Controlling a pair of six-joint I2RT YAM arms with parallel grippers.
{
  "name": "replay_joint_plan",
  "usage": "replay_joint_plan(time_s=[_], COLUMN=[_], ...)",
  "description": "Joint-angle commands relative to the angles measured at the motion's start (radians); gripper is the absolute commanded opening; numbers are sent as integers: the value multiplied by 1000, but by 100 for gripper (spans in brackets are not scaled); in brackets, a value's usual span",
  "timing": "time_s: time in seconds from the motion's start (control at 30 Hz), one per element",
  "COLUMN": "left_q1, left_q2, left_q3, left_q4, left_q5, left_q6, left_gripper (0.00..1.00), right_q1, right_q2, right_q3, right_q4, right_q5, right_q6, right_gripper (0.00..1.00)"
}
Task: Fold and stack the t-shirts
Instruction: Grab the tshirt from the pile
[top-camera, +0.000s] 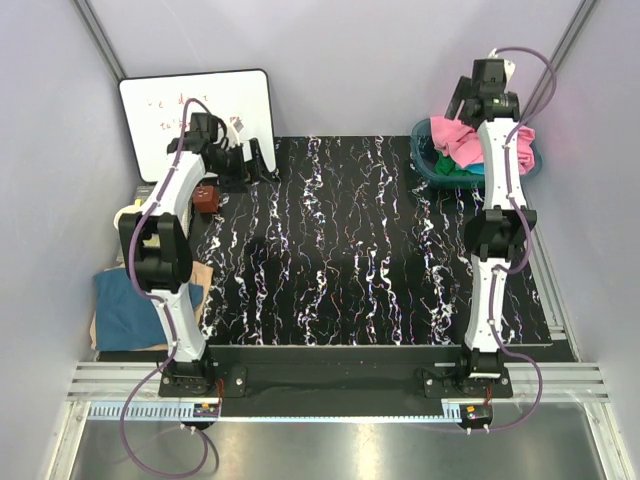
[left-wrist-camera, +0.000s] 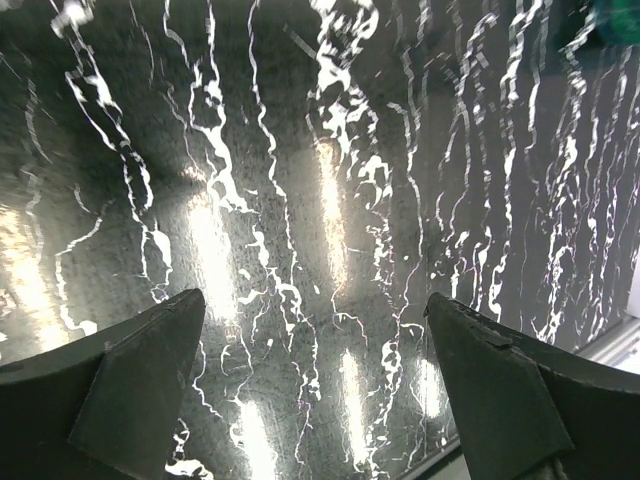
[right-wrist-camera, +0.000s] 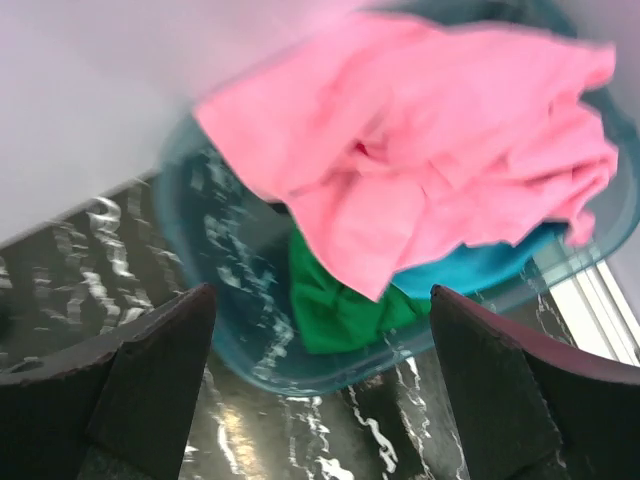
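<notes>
The robot will next bring its right gripper down and to the right in the top view onto a fold at the pink t-shirt's near edge (top-camera: 467, 156) (right-wrist-camera: 387, 236), since that t-shirt lies on top.
A bright pink t-shirt (top-camera: 455, 140) (right-wrist-camera: 440, 150) is heaped on top of a teal basin (top-camera: 425, 165) (right-wrist-camera: 220, 300) at the table's back right corner. Under it lie a green t-shirt (right-wrist-camera: 340, 300) and a turquoise one (right-wrist-camera: 480, 265). A dark blue t-shirt (top-camera: 130, 305) lies off the table's left side. My right gripper (top-camera: 462, 108) (right-wrist-camera: 320, 292) hovers open just above the basin's near rim, nothing between its fingers. My left gripper (top-camera: 250, 160) (left-wrist-camera: 315, 298) stands open over bare black marbled table at the back left, holding nothing.
A whiteboard (top-camera: 200, 105) leans at the back left, behind the left gripper. A small red-brown object (top-camera: 207, 198) sits by the left arm. Tan material (top-camera: 205, 275) lies under the dark blue shirt. The black marbled table (top-camera: 350, 250) spans the middle.
</notes>
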Motion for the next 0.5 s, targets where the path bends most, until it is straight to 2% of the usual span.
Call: replay_joint_plan(time_s=[0.0,0.2,0.47], left_q1=[-11,-23,-43], left_q2=[15,23,14], left_q3=[32,23,-13], left_q4=[-2,0,-6], left_q5=[30,22,-1], left_q6=[-11,-2,9], left_gripper=[99,99,99], right_q1=[-51,-106,-154], right_q2=[48,100,152], right_q3=[-47,-75,-75], right_q4=[-49,-42,81], right_q5=[92,167,228], right_q6=[49,80,5], right_gripper=[95,98,98])
